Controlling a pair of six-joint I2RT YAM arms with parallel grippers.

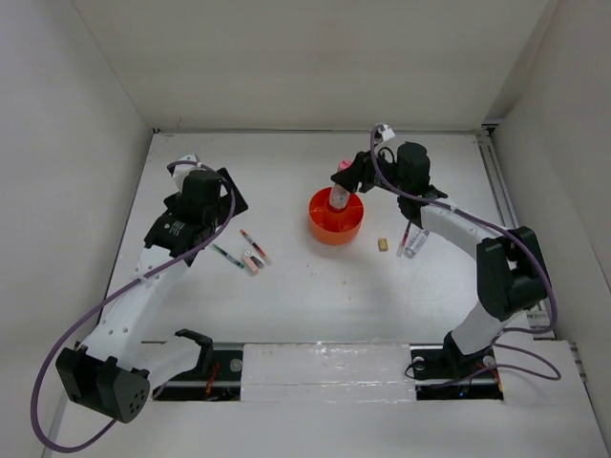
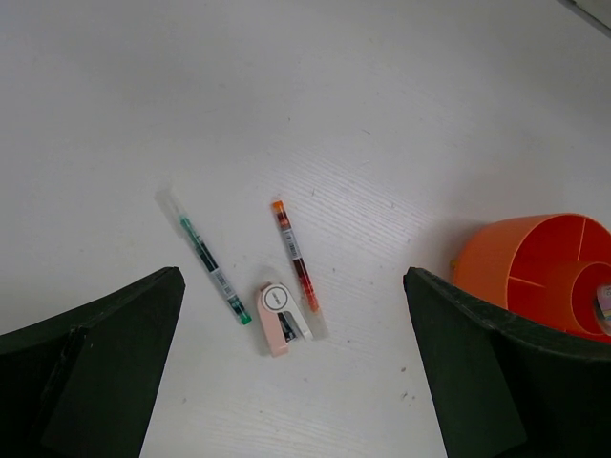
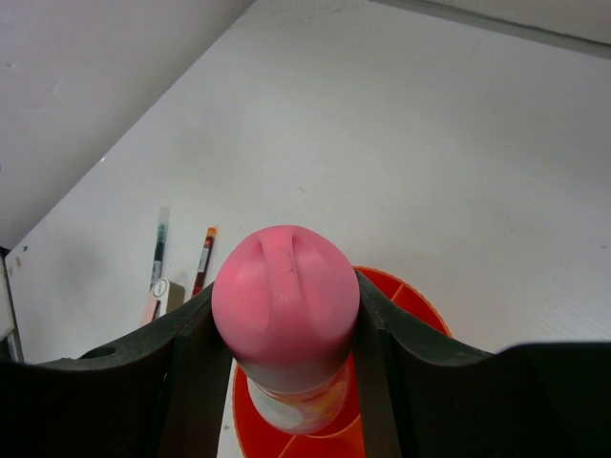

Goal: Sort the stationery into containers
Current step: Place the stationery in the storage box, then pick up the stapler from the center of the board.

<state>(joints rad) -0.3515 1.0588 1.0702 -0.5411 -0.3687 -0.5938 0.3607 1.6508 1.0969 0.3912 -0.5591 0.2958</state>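
My right gripper lowers the bottle into the cup and releases it next. The organiser's round middle cup (image 1: 337, 208) lies below with the bottle's base already at its opening.
My right gripper (image 3: 286, 334) is shut on the pink-capped bottle (image 3: 285, 305) and holds it upright, its base down inside the orange organiser (image 3: 410, 296). In the top view the bottle (image 1: 339, 194) stands in the organiser (image 1: 334, 227). My left gripper (image 2: 291, 382) is open and empty, hovering above a green pen (image 2: 212, 265), a red pen (image 2: 295, 256) and a small pink and white stapler (image 2: 278, 318) lying close together on the table. The organiser's rim (image 2: 539, 272) shows at the right of that view.
A tiny tan block (image 1: 383, 245) and a clear bottle (image 1: 413, 241) lie right of the organiser, under the right arm. White walls enclose the table on the left, back and right. A rail runs along the right edge (image 1: 501, 191).
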